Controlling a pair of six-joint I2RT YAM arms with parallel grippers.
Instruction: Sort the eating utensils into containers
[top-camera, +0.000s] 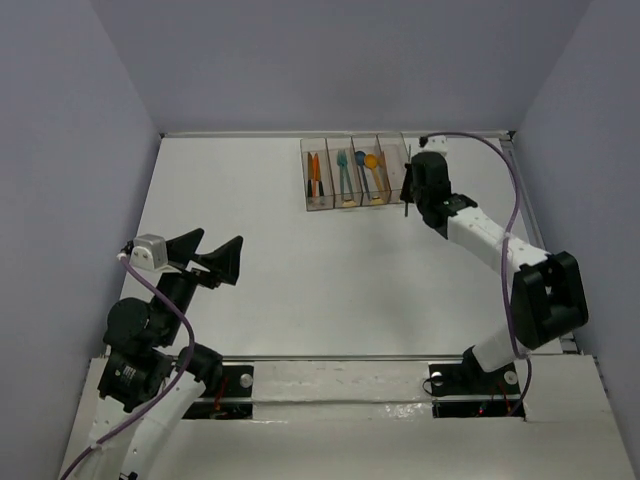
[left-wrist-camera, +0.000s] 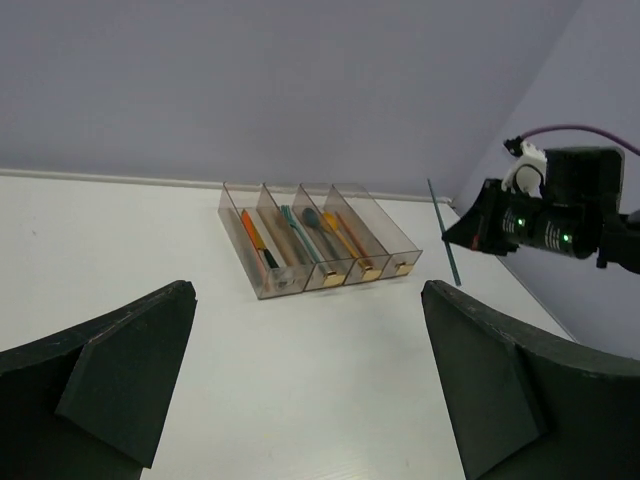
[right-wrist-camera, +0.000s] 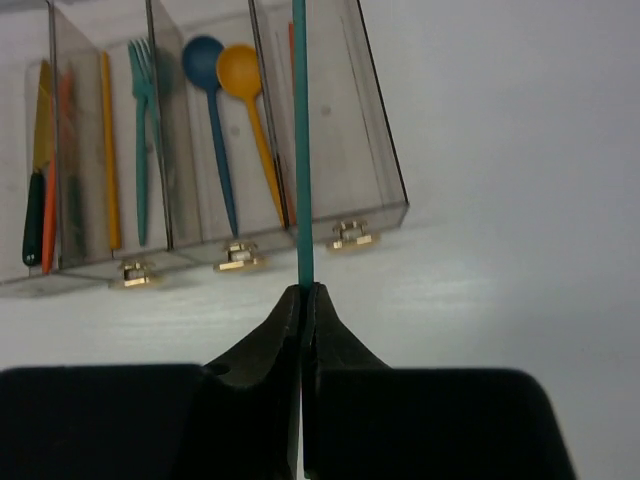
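The right gripper moves outward over the nearly empty bin's open bottom beside the spoons next, then lowers to release the thin teal utensil (right-wrist-camera: 301, 150).
The containers (top-camera: 355, 172) are four joined clear bins at the far middle of the table, also in the left wrist view (left-wrist-camera: 320, 240) and right wrist view (right-wrist-camera: 200, 130). They hold orange and dark knives, an orange utensil and a teal fork (right-wrist-camera: 143, 140), and a blue spoon (right-wrist-camera: 210, 110) with an orange spoon (right-wrist-camera: 250, 110). The rightmost bin looks nearly empty. My right gripper (top-camera: 408, 197) (right-wrist-camera: 303, 292) is shut on a thin teal utensil (right-wrist-camera: 301, 150) (left-wrist-camera: 444, 232), held above the table by the rightmost bin's near right corner. My left gripper (top-camera: 208, 255) (left-wrist-camera: 305, 290) is open and empty, far left of the bins.
Grey walls close the table at the back and both sides. A purple cable (top-camera: 500, 160) loops over the right arm near the back right corner. A metal rail (top-camera: 330, 357) runs along the near edge in front of the arm bases.
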